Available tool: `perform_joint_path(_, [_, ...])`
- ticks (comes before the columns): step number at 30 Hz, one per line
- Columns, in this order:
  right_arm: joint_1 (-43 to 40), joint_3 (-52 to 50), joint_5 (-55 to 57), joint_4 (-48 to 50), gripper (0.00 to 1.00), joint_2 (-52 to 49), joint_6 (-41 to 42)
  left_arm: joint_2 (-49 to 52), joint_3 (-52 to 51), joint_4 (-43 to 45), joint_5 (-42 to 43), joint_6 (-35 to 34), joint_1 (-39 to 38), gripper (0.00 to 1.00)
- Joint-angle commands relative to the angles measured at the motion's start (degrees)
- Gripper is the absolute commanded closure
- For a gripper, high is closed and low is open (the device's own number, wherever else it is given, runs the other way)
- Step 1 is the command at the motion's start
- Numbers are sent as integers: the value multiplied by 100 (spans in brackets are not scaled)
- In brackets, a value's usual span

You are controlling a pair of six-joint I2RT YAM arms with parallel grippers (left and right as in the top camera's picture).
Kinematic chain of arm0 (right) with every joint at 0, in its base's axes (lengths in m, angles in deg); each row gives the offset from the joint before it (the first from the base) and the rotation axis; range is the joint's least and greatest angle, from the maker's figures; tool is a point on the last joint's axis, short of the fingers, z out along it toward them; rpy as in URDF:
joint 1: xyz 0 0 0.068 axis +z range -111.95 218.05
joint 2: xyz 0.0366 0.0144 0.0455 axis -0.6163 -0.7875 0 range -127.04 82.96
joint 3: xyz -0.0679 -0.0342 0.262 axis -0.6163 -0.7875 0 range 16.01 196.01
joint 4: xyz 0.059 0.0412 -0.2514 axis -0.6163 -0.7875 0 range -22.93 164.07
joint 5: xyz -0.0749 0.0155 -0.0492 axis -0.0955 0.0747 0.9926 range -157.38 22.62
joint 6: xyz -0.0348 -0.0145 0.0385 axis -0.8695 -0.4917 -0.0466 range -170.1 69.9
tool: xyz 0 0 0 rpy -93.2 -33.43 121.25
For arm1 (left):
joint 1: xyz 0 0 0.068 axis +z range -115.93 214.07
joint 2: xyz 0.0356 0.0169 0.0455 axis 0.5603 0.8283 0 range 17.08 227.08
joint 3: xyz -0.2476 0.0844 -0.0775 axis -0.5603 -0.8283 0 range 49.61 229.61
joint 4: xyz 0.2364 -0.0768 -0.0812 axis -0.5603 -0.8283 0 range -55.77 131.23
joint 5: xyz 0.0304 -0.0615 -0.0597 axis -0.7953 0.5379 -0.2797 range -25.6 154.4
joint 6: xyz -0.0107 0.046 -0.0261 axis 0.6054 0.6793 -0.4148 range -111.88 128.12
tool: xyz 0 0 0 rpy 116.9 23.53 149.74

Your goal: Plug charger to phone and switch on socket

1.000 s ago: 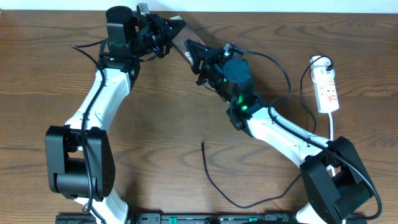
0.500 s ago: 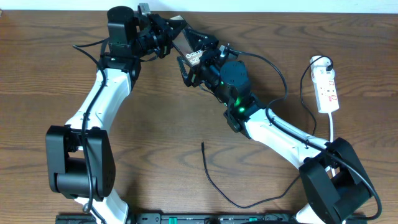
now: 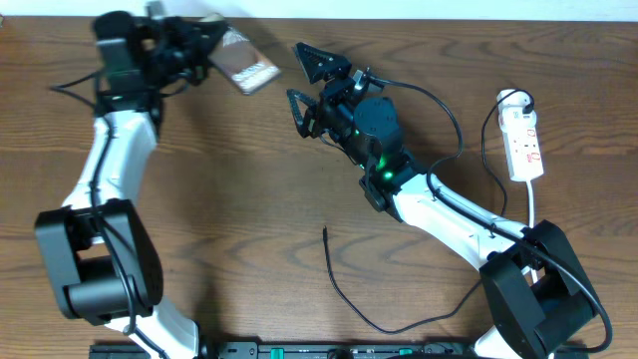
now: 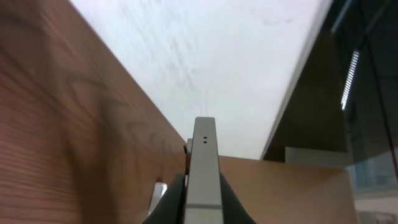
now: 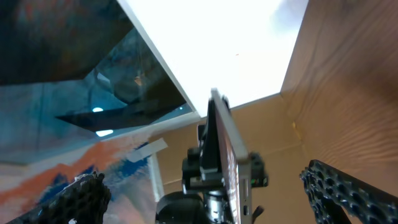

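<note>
My right gripper needs to back away from the phone and tip down first, so that it can lower onto the charger cable's plug end point(image 3: 325, 235).
The phone point(image 3: 246, 68), a pale slab, hangs above the table's far left with my left gripper point(image 3: 207, 46) shut on its end. In the left wrist view its pale edge point(image 4: 202, 168) stands clamped between the jaws of the left gripper point(image 4: 202, 200). My right gripper point(image 3: 297, 73) is open and empty, a short way right of the phone. In the right wrist view the phone point(image 5: 222, 144) shows edge-on beyond the open right gripper point(image 5: 202, 177), whose fingers point(image 5: 345, 190) stand wide. The charger cable point(image 3: 344, 294) lies on the table with its plug tip point(image 3: 325, 231) free. The white socket point(image 3: 524, 146) lies at the far right.
The socket's white cord point(image 3: 532, 204) runs down past the right arm's base point(image 3: 538, 289). A black arm cable point(image 3: 444, 110) loops between the right arm and the socket. The left arm's base point(image 3: 95, 269) stands at the lower left. The table's far edge point(image 3: 399, 20) is close behind both grippers.
The right gripper has opened and let go of the phone. The left arm has swung left, carrying the phone away from the right gripper.
</note>
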Motion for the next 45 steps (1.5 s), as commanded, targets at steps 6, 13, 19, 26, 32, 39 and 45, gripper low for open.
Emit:
perform_joint_path(6, [-74,109,-474,13,1,44,-2756,-127,98,72,2293,1283,876,93])
perform_joint_path(13, [-404,195,-1867,-514,1,44,-4568,-127,98,72,3263,2509,1023,93])
perform_joint_path(19, [-592,874,-2535,-3071,1,44,-5866,-127,98,72,3663,3375,1023,93])
perform_joint_path(26, [-328,1456,-2396,-5764,1,44,-7121,-127,94,70,3727,3700,1023,93])
perform_joint_path(32, [262,1453,-1283,-8004,1,44,-7490,-127,83,68,3727,3759,1023,93])
perform_joint_path(39, [992,1434,-1045,-8548,1,44,-7464,-122,83,61,3727,3759,1023,93])
perform_joint_path(45, [1580,1320,525,-8854,1,39,-6223,-122,46,22,3727,3757,1023,93])
